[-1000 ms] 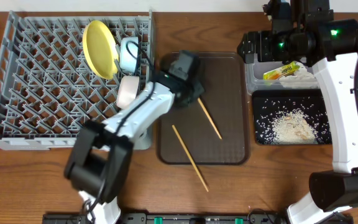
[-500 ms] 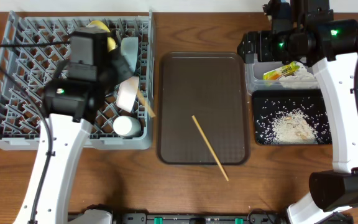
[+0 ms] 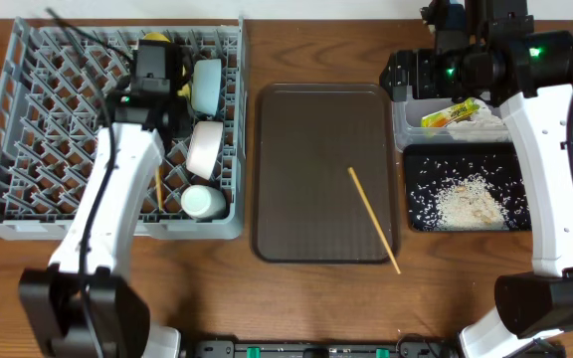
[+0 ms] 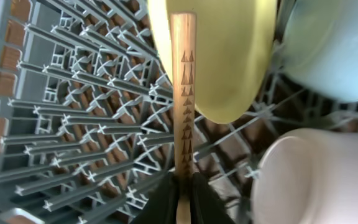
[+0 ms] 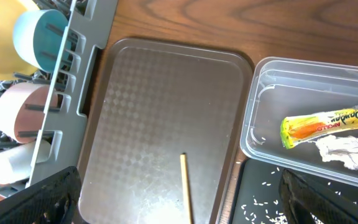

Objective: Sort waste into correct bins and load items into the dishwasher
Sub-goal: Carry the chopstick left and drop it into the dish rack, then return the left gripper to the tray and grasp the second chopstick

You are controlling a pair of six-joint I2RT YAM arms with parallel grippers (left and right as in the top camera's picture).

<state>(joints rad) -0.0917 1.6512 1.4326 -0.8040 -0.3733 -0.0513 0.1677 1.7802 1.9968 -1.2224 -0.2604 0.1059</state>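
Observation:
My left gripper lowers the chopstick toward the white bowl next. It then releases it there, as the gap between yellow plate (image 4: 229, 56) and white bowl is empty below it.
My left gripper (image 3: 154, 91) hangs over the grey dishwasher rack (image 3: 28, 119), shut on a wooden chopstick (image 4: 184, 93) whose tip points at the yellow plate (image 4: 229, 56). The chopstick's other end (image 3: 158, 189) shows below my arm. The blue bowl (image 3: 207, 85), white bowl (image 3: 205, 147) and small white cup (image 3: 199, 202) stand in the rack's right column. A second chopstick (image 3: 374, 219) lies on the brown tray (image 3: 306, 119). My right gripper (image 3: 421, 72) is open above the back right, holding nothing. The wrapper (image 3: 451, 114) and crumpled paper (image 3: 480, 124) lie in the clear tub (image 3: 404, 129); rice (image 3: 471, 204) is in the black tray (image 3: 421, 221).
The rack's left half holds only upright pegs. The brown tray sits between the rack and the bins, the loose chopstick's lower end reaching over its front right rim. My right arm's white link (image 3: 555, 179) runs along the table's right side.
My left arm has carried one chopstick from the brown tray over to the rack and now holds it beside the plate. The other chopstick lies further right on the tray. The right arm is unmoved.

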